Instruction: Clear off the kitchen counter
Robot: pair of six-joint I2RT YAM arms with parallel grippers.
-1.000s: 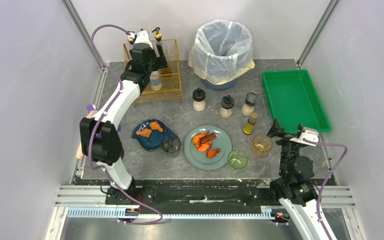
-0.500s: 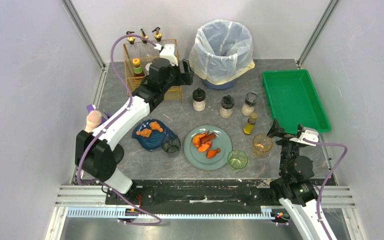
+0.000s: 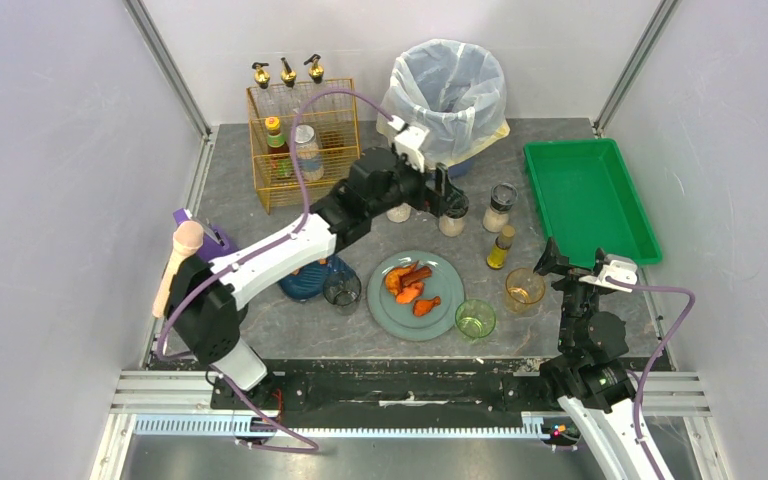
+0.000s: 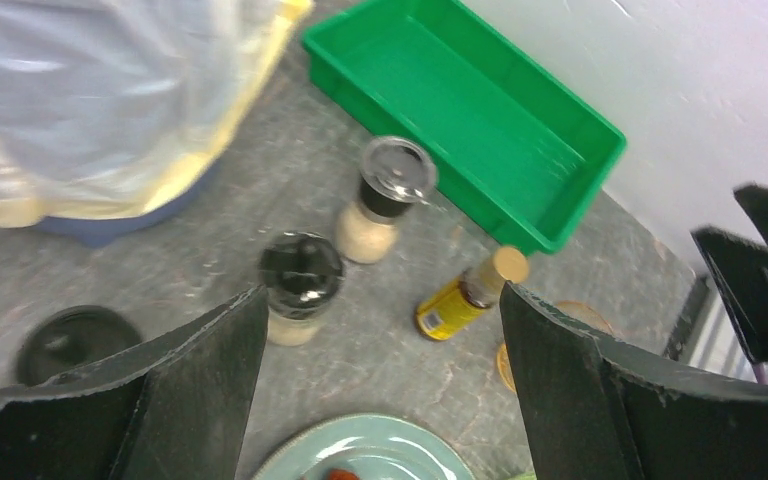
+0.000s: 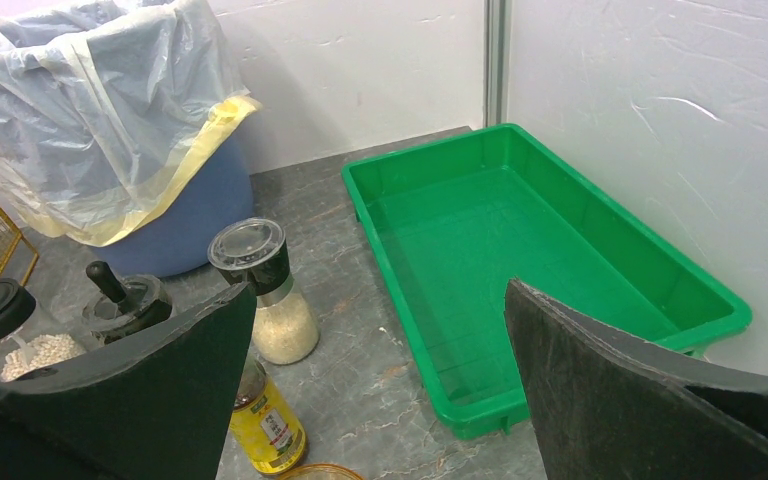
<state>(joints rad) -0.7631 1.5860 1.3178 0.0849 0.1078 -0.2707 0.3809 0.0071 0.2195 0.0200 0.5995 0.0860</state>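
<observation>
My left gripper moves back and to the right in the top view next, then down to close around the small bottle's cap (image 3: pixel 507 231) (image 4: pixel 509 264), because it stands clear.
The kitchen counter (image 3: pixel 360 232) is a dark grey veined slab carrying three spice jars, the left one (image 3: pixel 397 212), the middle one (image 3: pixel 452 215) and the right one (image 3: pixel 500 207). It also carries a small yellow bottle (image 3: pixel 501 248), an amber glass (image 3: pixel 525 288), a green glass (image 3: pixel 475 319), a clear glass (image 3: pixel 341 290), a teal plate (image 3: pixel 448 270) with orange food and a blue plate (image 3: pixel 300 285). My left gripper (image 3: pixel 445 192) hangs open and empty above the middle jar (image 4: pixel 301 285); the left wrist view (image 4: pixel 384 300) shows counter (image 4: pixel 380 345) between its jaws. My right gripper (image 3: pixel 552 258) is open and empty beside the amber glass, and shows in its wrist view (image 5: pixel 380 292).
A wire rack (image 3: pixel 332 160) with bottles stands at back left. A bagged bin (image 3: pixel 447 95) stands at back centre. A green tray (image 3: pixel 588 197) lies at right, also in the right wrist view (image 5: pixel 530 250). A pink microphone on a black stand is at the left edge. My left arm covers part of the blue plate.
My left arm has swung from the wire rack rightward and forward to over the spice jars, its gripper empty. A clear bottle stands in the rack. The right arm has not moved.
</observation>
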